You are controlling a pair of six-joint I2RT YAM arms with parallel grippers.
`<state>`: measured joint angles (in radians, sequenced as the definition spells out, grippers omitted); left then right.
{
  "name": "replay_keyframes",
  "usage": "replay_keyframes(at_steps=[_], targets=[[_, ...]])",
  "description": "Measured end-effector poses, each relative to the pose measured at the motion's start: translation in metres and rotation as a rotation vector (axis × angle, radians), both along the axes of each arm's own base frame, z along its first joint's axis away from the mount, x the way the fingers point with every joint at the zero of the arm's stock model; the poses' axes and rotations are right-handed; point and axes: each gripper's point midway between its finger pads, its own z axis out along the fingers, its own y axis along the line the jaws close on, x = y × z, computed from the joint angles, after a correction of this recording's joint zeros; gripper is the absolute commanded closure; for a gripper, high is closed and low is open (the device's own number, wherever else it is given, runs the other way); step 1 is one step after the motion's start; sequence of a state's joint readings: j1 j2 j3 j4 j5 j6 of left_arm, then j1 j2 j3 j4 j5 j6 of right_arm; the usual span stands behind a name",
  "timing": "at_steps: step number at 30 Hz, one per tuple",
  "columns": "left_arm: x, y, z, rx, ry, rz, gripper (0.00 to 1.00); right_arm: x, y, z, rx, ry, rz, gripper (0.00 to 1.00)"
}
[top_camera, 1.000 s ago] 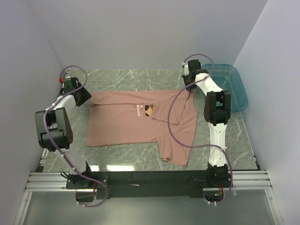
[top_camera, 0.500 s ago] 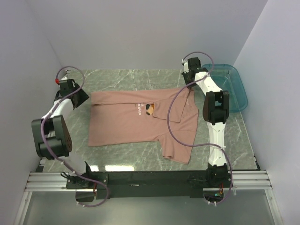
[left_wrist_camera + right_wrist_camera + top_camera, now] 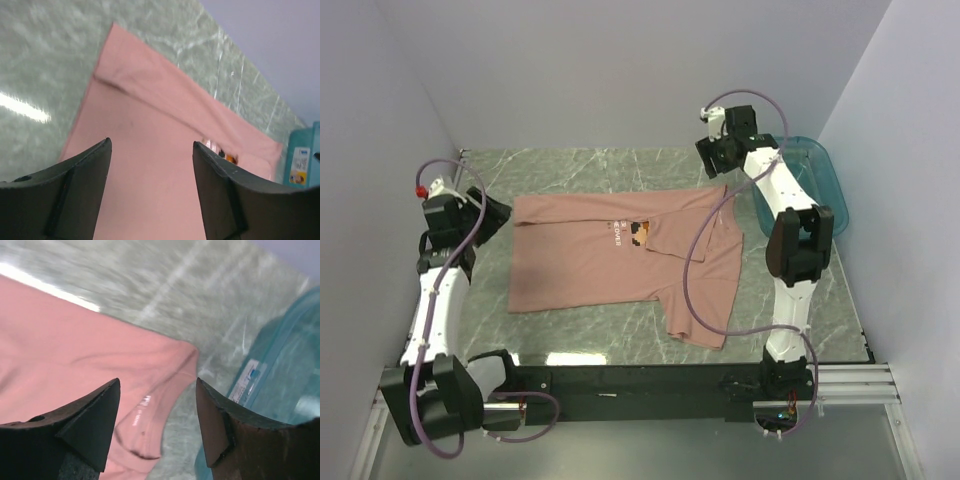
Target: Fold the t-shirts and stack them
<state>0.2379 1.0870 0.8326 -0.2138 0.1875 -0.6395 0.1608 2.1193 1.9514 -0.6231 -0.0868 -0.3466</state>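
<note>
The t-shirt's far edge is already folded over and its near side still lies flat, so the robot's left gripper should next move back and down onto the hem's near corner [image 3: 513,308].
One salmon-pink t-shirt [image 3: 610,255] lies flat on the green marble table, its far edge folded down over the chest so the orange-brown print [image 3: 638,234] is half covered. A sleeve [image 3: 698,305] sticks out at the near right. My left gripper [image 3: 490,213] hovers just off the shirt's left edge, open and empty; in the left wrist view its jaws [image 3: 152,145] frame bare pink cloth [image 3: 150,165]. My right gripper [image 3: 712,163] hangs above the shirt's far right corner, open and empty, with that corner [image 3: 165,360] below the jaws [image 3: 157,382].
A teal plastic bin [image 3: 825,185] stands at the far right of the table, close to the right arm, and shows in the wrist views [image 3: 280,375] [image 3: 302,160]. Purple walls close in the left, back and right. A black rail [image 3: 640,385] runs along the near edge.
The right gripper has opened, let go of the shirt's far right corner and risen. The left arm has drawn back to the left and nearer, its jaws a little wider.
</note>
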Motion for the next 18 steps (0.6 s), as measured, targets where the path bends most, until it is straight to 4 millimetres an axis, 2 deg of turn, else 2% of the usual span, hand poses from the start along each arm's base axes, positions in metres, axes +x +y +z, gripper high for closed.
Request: replay_keyframes(at_steps=[3, 6, 9, 11, 12, 14, 15, 16, 18], targets=[[-0.019, -0.011, -0.016, -0.070, 0.041, -0.002, 0.31, -0.026, 0.030, 0.029, 0.038, -0.028, 0.142, 0.31], [-0.040, -0.026, -0.046, -0.169, 0.129, -0.007, 0.32, -0.080, 0.065, 0.032, 0.079, 0.028, 0.383, 0.31], [-0.064, -0.037, -0.081, -0.268, 0.255, 0.023, 0.33, -0.170, 0.099, 0.008, 0.106, 0.139, 0.682, 0.31], [-0.080, -0.041, -0.098, -0.321, 0.332, 0.064, 0.34, -0.240, 0.115, -0.015, 0.114, 0.212, 0.849, 0.31], [-0.088, -0.041, -0.103, -0.341, 0.365, 0.097, 0.34, -0.274, 0.120, -0.024, 0.118, 0.237, 0.915, 0.30], [-0.100, -0.040, -0.110, -0.365, 0.419, 0.163, 0.36, -0.327, 0.125, -0.033, 0.133, 0.261, 1.013, 0.30], [-0.105, -0.037, -0.112, -0.369, 0.441, 0.198, 0.36, -0.343, 0.126, -0.031, 0.143, 0.247, 1.042, 0.30], [-0.111, -0.034, -0.117, -0.368, 0.468, 0.238, 0.37, -0.352, 0.126, -0.027, 0.153, 0.225, 1.051, 0.30], [-0.122, -0.029, -0.124, -0.362, 0.517, 0.302, 0.39, -0.351, 0.126, -0.013, 0.167, 0.161, 1.040, 0.30]])
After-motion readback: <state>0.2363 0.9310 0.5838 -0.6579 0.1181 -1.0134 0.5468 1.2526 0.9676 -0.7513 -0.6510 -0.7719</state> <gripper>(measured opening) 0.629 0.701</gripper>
